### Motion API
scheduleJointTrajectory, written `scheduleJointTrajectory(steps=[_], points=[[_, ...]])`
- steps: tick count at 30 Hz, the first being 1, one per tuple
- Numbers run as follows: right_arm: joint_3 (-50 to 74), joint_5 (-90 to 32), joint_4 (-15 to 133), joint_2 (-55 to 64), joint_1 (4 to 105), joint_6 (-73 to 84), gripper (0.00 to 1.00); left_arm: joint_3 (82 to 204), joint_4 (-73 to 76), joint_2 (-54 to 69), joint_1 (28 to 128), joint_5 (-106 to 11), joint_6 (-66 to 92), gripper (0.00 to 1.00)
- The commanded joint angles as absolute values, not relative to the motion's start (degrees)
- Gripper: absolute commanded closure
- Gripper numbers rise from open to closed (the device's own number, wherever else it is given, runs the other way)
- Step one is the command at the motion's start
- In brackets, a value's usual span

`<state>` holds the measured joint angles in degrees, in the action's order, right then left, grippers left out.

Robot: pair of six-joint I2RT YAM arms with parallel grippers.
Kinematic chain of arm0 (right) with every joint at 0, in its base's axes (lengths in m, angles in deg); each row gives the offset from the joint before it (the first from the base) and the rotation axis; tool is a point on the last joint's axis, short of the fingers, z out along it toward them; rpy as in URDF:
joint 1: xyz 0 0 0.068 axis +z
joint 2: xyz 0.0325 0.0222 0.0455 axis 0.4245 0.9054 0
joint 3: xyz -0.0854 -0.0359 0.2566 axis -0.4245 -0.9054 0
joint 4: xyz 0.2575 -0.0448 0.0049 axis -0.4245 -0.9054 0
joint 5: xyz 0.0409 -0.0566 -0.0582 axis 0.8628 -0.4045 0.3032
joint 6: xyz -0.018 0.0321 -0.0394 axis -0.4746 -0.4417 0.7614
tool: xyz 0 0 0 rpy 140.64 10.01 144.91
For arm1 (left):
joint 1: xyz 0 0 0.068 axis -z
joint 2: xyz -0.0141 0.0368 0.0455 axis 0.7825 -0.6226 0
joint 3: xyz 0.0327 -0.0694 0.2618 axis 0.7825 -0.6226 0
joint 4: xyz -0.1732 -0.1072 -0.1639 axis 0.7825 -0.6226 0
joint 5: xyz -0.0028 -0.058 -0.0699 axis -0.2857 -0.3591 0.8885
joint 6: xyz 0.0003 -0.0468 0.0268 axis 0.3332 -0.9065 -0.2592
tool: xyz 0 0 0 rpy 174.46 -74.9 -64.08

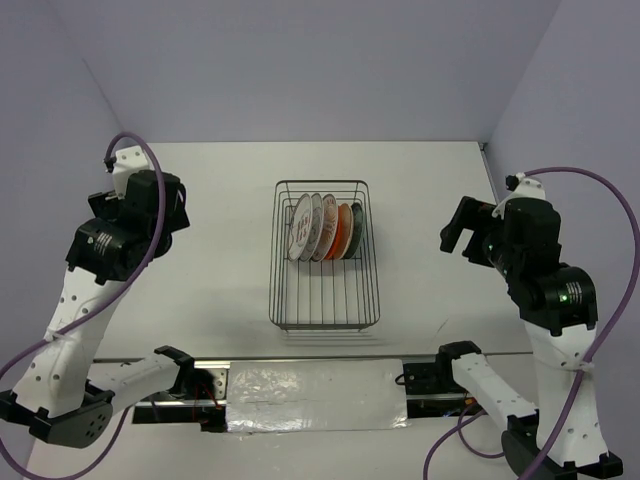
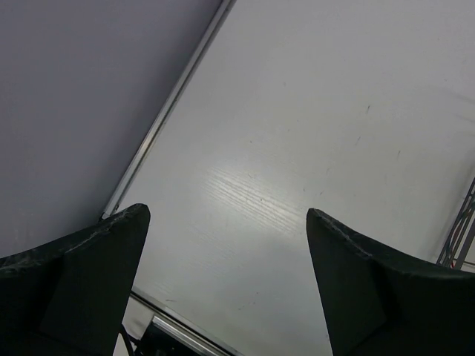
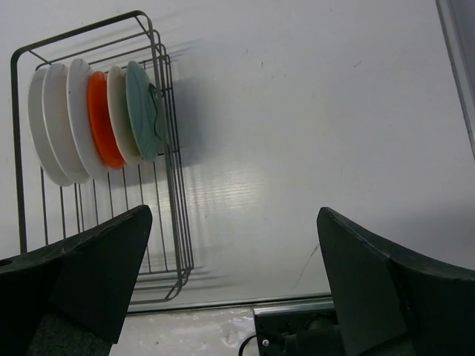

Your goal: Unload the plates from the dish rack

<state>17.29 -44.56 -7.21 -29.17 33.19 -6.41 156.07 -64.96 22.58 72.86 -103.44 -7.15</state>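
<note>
I need to take my right gripper across toward the rack [image 1: 325,325] and down onto the upper rim [image 1: 359,228] of the teal plate, the one in the row closest to this arm.
The dish rack [image 1: 325,325] stands in the middle of the table. Several plates stand upright in its far half: white patterned ones [image 1: 303,228], an orange one [image 1: 344,232] and a dark teal one [image 1: 356,230]. My left gripper [image 1: 178,212] is open and empty, raised well left of the rack; its wrist view shows bare table between the fingertips [image 2: 226,215]. My right gripper [image 1: 456,232] is open and empty, raised well right of the rack. The right wrist view [image 3: 234,211] shows the rack [image 3: 172,193] with white plates [image 3: 48,126], the orange plate [image 3: 100,119] and the teal plate [image 3: 141,107].
White table [image 1: 220,290] with purple walls on three sides. The arm bases and a metal rail [image 1: 300,385] run along the near edge. A corner of the rack [image 2: 462,237] shows at the right edge of the left wrist view.
</note>
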Motion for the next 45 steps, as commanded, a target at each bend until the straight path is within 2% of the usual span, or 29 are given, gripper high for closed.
scheduleJointTrajectory(steps=[1,6,8,11,14,15,20,25,29,31,33,34,37,41,42,45], points=[[19.3,-46.1,-6.7,-28.6,33.0,-6.8,0.0,156.8,-62.9,22.4,73.0,-105.3,-6.7,0.01],[18.9,-38.7,-1.4,-27.3,33.1,-7.2,0.0,154.9,-61.1,22.8,73.1,-103.2,-5.9,0.0],[18.4,-37.3,-0.2,-22.9,34.2,-8.9,0.0,154.4,-60.9,22.8,73.1,-102.4,-6.0,0.01],[21.8,-47.5,-0.2,-15.8,44.0,-11.3,0.0,153.7,-60.6,22.9,73.1,-101.3,-5.8,0.01],[28.7,-55.3,-2.3,-2.7,49.9,-12.2,0.0,152.2,-60.0,22.9,73.0,-98.6,-5.2,0.01],[32.1,-57.2,-3.2,4.0,51.0,-12.0,0.03,151.8,-60.0,22.8,72.9,-98.2,-5.2,0.01],[39.0,-60.4,-2.6,19.0,54.9,-11.3,0.36,149.3,-60.3,22.5,73.0,-96.1,-5.7,0.0],[40.7,-58.9,0.3,27.0,55.5,-11.5,0.45,147.5,-60.1,23.6,72.9,-95.2,-5.1,0.01],[38.8,-57.7,3.1,30.0,56.4,-11.5,0.47,145.7,-59.9,24.3,72.9,-95.8,-4.3,0.0],[37.9,-58.8,2.9,31.4,56.7,-12.0,0.56,145.2,-60.0,24.4,72.9,-96.0,-4.3,0.01],[36.0,-59.2,3.9,32.3,56.6,-12.5,0.6,144.5,-60.0,24.3,72.8,-95.9,-4.1,0.0],[35.7,-59.5,4.1,32.3,56.8,-12.9,0.67,144.3,-59.8,24.3,72.9,-95.9,-4.0,0.0],[35.9,-61.5,3.6,31.1,57.5,-14.9,0.81,144.0,-59.5,24.3,72.9,-95.7,-3.6,0.01],[39.4,-63.2,1.9,29.3,57.4,-15.4,0.88,144.4,-59.0,23.8,72.8,-95.6,-3.1,0.0],[41.7,-63.6,0.9,29.1,57.4,-15.1,0.92,144.5,-58.9,23.5,72.9,-95.6,-3.0,0.0],[50.5,-66.1,-5.3,29.1,57.5,-15.4,0.95,145.2,-58.7,22.7,72.9,-95.5,-2.9,0.01]])
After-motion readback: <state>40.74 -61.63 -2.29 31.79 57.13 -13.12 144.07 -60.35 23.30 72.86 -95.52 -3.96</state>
